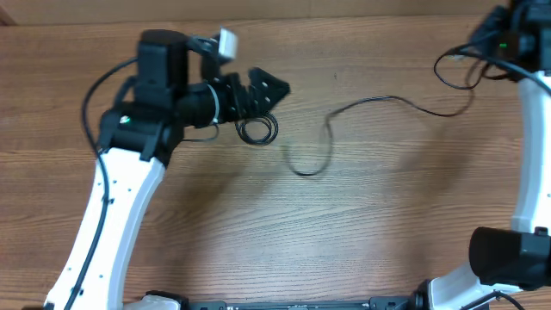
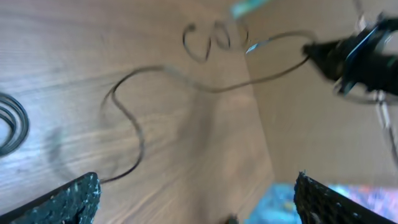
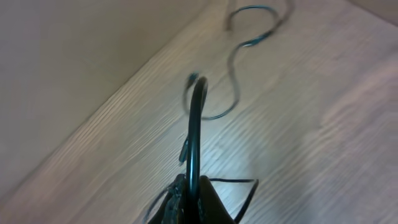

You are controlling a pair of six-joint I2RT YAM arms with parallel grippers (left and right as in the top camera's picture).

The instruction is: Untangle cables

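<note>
My right gripper moves to the right in the overhead view and back next, releasing the loop clear of another cable that lies curled below.
A small black coiled cable (image 1: 256,130) lies on the wood table just below my left gripper (image 1: 273,91), whose jaws stand wide open with nothing between them. In the left wrist view the coil (image 2: 12,126) shows at the left edge, apart from the fingers (image 2: 69,198). A long black cable (image 1: 362,103) snakes across the table from a curl at the middle up to my right gripper (image 1: 489,47) at the far right. In the right wrist view that gripper (image 3: 196,186) is shut on a loop of this cable (image 3: 196,118), whose free length (image 3: 239,53) trails away over the table.
The wooden tabletop (image 1: 344,224) ends at a far edge (image 1: 344,15) along the top. The left arm's white link (image 1: 112,215) crosses the left side and the right arm (image 1: 534,155) stands along the right edge. Thicker robot cables (image 1: 90,103) hang by the left arm.
</note>
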